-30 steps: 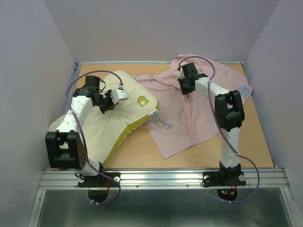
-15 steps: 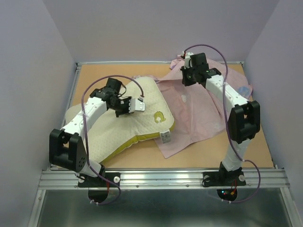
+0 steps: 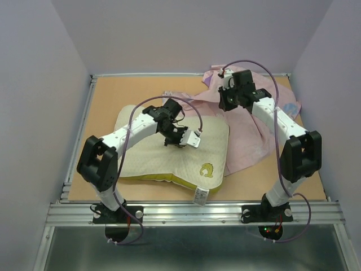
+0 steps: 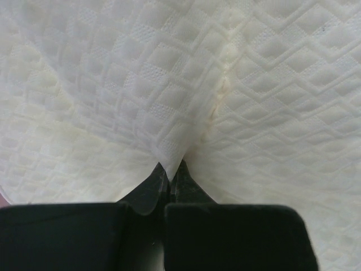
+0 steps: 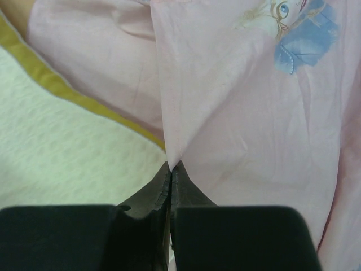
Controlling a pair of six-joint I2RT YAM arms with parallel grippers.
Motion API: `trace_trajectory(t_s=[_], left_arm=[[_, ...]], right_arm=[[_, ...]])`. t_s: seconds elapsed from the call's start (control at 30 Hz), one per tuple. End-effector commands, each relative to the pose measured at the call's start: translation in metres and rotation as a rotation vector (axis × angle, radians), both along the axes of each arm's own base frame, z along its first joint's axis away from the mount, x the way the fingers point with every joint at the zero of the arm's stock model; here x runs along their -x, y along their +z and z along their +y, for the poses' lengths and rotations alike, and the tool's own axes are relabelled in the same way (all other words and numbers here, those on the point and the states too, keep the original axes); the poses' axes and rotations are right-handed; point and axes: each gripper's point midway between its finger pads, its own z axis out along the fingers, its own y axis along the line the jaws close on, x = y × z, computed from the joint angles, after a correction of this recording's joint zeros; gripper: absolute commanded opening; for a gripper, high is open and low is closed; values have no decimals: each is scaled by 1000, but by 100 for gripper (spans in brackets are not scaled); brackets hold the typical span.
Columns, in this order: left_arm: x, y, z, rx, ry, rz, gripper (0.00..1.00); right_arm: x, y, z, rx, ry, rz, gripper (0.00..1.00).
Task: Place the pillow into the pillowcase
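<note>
My left gripper drags the pinched fold outward and toward the pillowcase next, then opens, since the pillow's labelled corner lies off the pillowcase [image 3: 251, 141].
The cream-white pillow [image 3: 146, 161] with a yellow side band and yellow logo lies in the middle of the table. Its right end overlaps the pale pink pillowcase [image 3: 251, 141]. My left gripper [image 3: 172, 141] is shut on a pinched fold of the pillow's diamond-patterned cover [image 4: 169, 130]; its tips [image 4: 169, 167] meet on the fabric. My right gripper [image 3: 224, 105] is shut on a ridge of pillowcase cloth [image 5: 225, 113], tips [image 5: 171, 165] closed, just behind the pillow's right end. The pillow's edge [image 5: 62, 158] and yellow band [image 5: 73, 93] lie left of that grip. A blue princess print [image 5: 302, 28] shows on the cloth.
The orange table [image 3: 113, 93] is walled in at the back and sides by lilac panels. A white label [image 3: 200, 195] hangs from the pillow's front edge near the metal rail [image 3: 192, 212]. The pillowcase bunches toward the back right corner [image 3: 282, 93].
My left gripper has dragged the pillow rightward and toward the front, so its right end now lies on the pillowcase. My right gripper has shifted right with the cloth still pinched.
</note>
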Motion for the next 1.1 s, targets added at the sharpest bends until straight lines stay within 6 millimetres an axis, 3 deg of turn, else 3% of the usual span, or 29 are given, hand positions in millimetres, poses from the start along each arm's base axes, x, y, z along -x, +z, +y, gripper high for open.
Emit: trace_trajectory(t_s=[0.0, 0.03, 0.13, 0.23, 0.4, 0.47, 0.6, 0.63, 0.73, 0.77, 0.8, 1.0, 1.07], left_arm=[[-52, 32, -28, 92, 51, -98, 0], [-61, 27, -29, 84, 85, -76, 0], [-92, 43, -32, 99, 139, -109, 0], [-109, 45, -28, 91, 170, -119, 0], [-132, 69, -30, 142, 215, -127, 0], [-143, 72, -28, 149, 274, -142, 0], [-187, 81, -28, 247, 548, -216, 0], [-188, 67, -25, 239, 631, -187, 0], [-194, 56, -39, 275, 744, -190, 0], [-196, 43, -33, 246, 809, -211, 0], [-202, 46, -38, 287, 847, -228, 0], [-203, 15, -36, 297, 1088, -87, 0], [-202, 14, -33, 310, 1117, -24, 0]], right_arm=[[22, 34, -1, -27, 44, -79, 1], [26, 33, -3, -15, 48, -80, 1], [37, 30, -9, 7, 52, -77, 1], [44, 22, -14, 26, 53, -60, 0], [48, 13, -17, 41, 47, -39, 1], [48, 16, -15, 32, 56, -41, 1], [48, 18, -13, 25, 59, -35, 0], [47, 20, -13, 25, 56, -41, 1], [41, 19, -9, 8, 50, -26, 1], [39, 20, -6, -1, 52, -24, 1], [37, 19, -4, -10, 50, -17, 1], [29, 5, -2, -14, 20, 26, 1], [26, 0, -5, -6, -18, 41, 10]])
